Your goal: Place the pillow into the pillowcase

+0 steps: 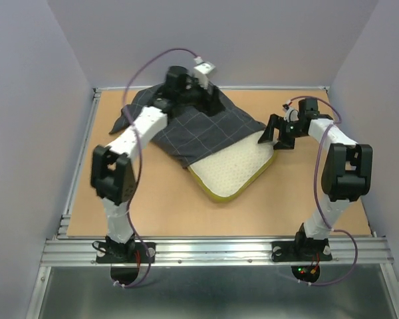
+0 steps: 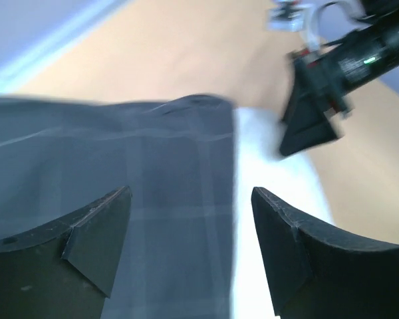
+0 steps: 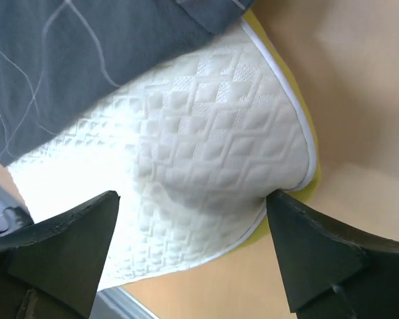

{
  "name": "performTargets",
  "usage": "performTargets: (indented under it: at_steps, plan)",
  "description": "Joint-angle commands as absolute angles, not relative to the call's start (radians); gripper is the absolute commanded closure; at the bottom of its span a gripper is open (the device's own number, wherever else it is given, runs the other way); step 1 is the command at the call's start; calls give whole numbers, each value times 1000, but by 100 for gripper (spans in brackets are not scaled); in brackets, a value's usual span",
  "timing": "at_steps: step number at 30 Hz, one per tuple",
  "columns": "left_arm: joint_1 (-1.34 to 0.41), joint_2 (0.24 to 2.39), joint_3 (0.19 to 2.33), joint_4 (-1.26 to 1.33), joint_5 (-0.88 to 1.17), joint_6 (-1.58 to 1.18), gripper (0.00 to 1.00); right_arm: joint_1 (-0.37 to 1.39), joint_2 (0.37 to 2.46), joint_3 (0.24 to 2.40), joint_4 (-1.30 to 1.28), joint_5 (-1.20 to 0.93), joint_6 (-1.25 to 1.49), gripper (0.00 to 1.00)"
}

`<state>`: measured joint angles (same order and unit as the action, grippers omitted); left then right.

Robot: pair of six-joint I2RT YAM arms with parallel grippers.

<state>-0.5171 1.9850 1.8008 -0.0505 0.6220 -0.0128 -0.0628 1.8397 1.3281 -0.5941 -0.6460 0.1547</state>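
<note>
I should move my right gripper to the left in the top view and down onto the pillow's yellow-banded edge by the pillowcase, because that edge is still sticking out.
The pillowcase (image 1: 199, 129) lies at the back middle of the table, with the pillow (image 1: 233, 169) partly inside it. The pillow's white quilted end and yellow band stick out toward the front right. My left gripper (image 1: 211, 101) hangs open over the far part of the pillowcase. In the left wrist view the left gripper (image 2: 189, 199) has the pillowcase (image 2: 120, 173) and a strip of the pillow (image 2: 272, 173) below its spread jaws. My right gripper (image 1: 274, 136) is open at the pillow's right corner. In the right wrist view the right gripper (image 3: 193, 199) straddles the pillow (image 3: 206, 146), one fingertip touching its edge, with the pillowcase (image 3: 86, 60) beyond.
The wooden table (image 1: 159, 206) is bounded by a metal rail (image 1: 213, 249) at the near edge and lilac walls (image 1: 33, 119) on the left, back and right. The right arm's gripper also shows in the left wrist view (image 2: 319, 113), beside the pillow.
</note>
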Motion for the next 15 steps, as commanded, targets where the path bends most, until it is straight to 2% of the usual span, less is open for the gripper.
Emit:
performTargets:
  at_steps: [1,4,5,9,12,15]
  plan:
    - [-344,1625,1531,-144,574,239,16,-43,1671,1423,-647,-530,8,1]
    - [-266,1389,1311,-178,554,364,12,27,1582,1395,-678,-425,-96,0]
    - [-235,1335,1185,-192,507,382,7,123,1530,1378,-689,-384,-150,0]
    - [-138,1119,985,-230,509,319,3,469,1467,1309,-675,-79,-250,0]
    - [-126,1022,885,-267,558,331,2,635,1512,1295,-657,-3,-264,0]
    - [-129,936,778,-245,542,455,1,777,1563,1287,-626,66,-261,0]
